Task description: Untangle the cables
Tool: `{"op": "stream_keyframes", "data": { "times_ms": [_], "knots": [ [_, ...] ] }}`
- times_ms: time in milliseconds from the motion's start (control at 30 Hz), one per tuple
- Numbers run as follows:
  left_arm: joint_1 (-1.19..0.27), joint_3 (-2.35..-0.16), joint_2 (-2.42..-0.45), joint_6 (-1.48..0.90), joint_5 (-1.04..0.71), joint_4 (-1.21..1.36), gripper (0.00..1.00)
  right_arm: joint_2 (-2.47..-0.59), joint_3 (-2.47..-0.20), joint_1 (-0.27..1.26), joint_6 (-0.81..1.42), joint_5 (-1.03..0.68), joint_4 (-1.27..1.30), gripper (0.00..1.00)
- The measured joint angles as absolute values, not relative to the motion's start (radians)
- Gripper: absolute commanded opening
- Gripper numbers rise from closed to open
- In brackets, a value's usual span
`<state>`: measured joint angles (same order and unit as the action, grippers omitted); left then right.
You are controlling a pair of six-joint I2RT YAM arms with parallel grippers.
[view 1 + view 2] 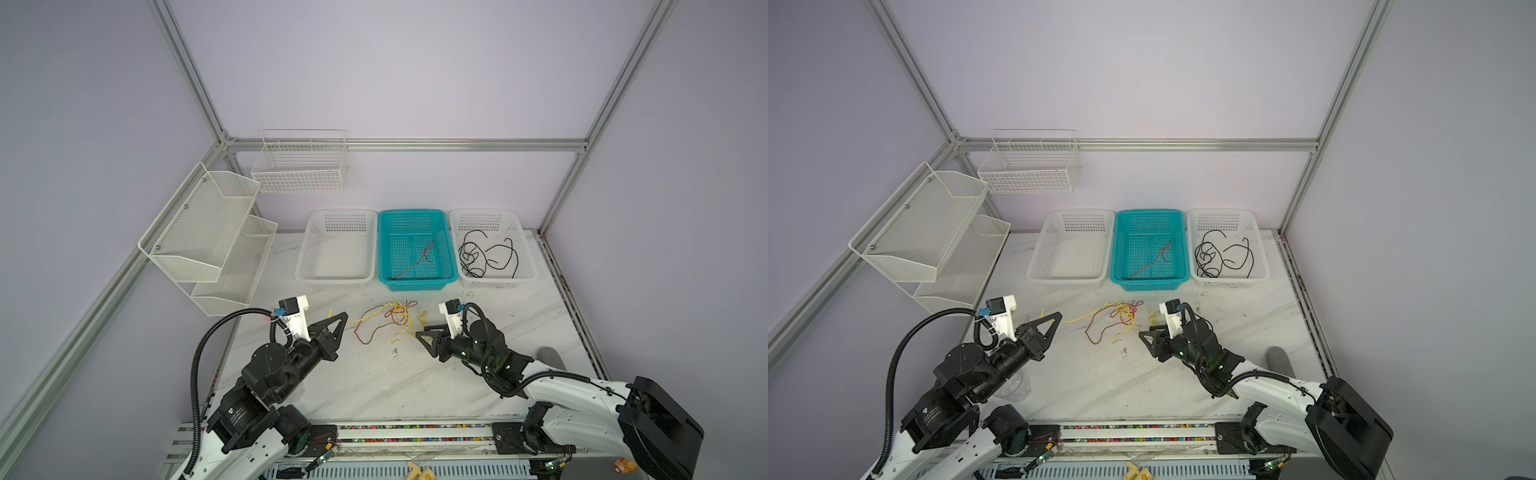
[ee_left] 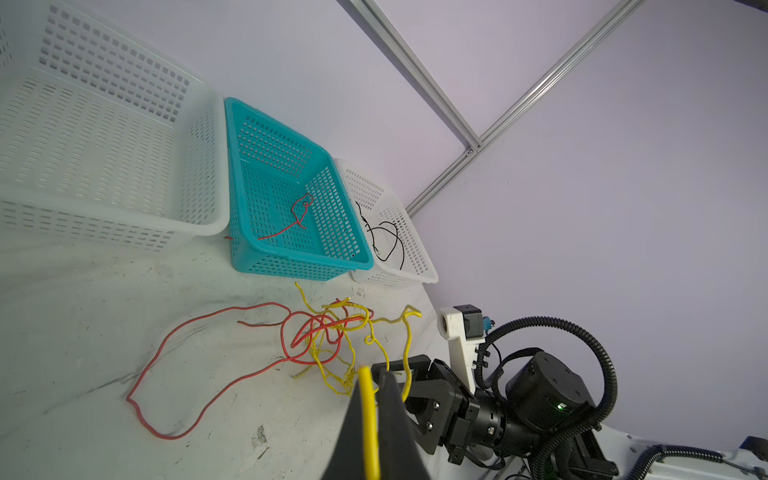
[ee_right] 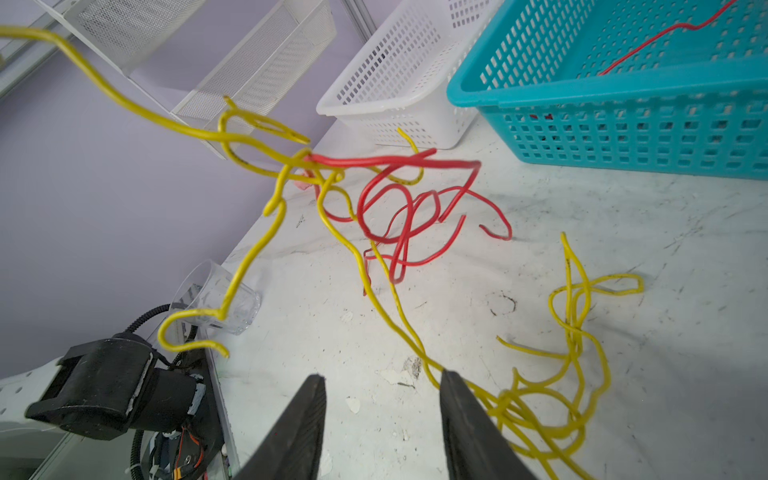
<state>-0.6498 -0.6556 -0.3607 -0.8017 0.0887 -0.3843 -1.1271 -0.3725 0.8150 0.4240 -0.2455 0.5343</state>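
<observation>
My right gripper should next move outward and bring its open fingers around the loose yellow bundle's far loop (image 1: 423, 316) (image 3: 577, 297), because there is only bare table between them.
A tangle of yellow and red cables (image 1: 395, 318) (image 1: 1121, 316) lies on the white table in front of the baskets. My left gripper (image 1: 344, 316) (image 2: 372, 374) is shut on a yellow cable (image 2: 368, 415) that runs from its tip into the tangle (image 2: 328, 332). My right gripper (image 1: 422, 331) (image 3: 382, 376) stands open just right of the tangle, with bare table between its fingers. A loose yellow bundle (image 3: 573, 332) lies against the outside of one finger. One red cable (image 1: 415, 262) lies in the teal basket (image 1: 411, 212). Black cables (image 1: 486, 253) lie in the right white basket (image 1: 484, 211).
A left white basket (image 1: 340, 212) holds nothing. Two wire racks (image 1: 208, 232) (image 1: 299, 166) hang on the left and back walls. A clear cup (image 1: 1013, 388) (image 3: 216, 299) lies by the left arm. A grey object (image 1: 552, 357) sits behind the right arm.
</observation>
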Motion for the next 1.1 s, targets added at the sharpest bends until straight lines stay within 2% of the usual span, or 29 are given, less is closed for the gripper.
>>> {"op": "stream_keyframes", "data": {
  "times_ms": [333, 600, 800, 1100],
  "knots": [
    [-0.650, -0.656, -0.354, -0.801, 0.109, -0.391, 0.00, -1.060, -0.339, 0.820, 0.459, -0.041, 0.409, 0.48],
    [-0.650, -0.656, -0.347, -0.801, 0.108, -0.412, 0.00, -1.253, -0.399, 0.820, 0.497, -0.018, 0.408, 0.50],
    [-0.650, -0.656, -0.347, -0.791, 0.106, -0.430, 0.00, -1.335, -0.530, 0.818, 0.459, 0.022, 0.399, 0.52],
    [-0.650, -0.656, -0.334, -0.773, 0.103, -0.464, 0.00, -1.525, -0.632, 0.782, 0.428, 0.028, 0.400, 0.50]
  ]
}}
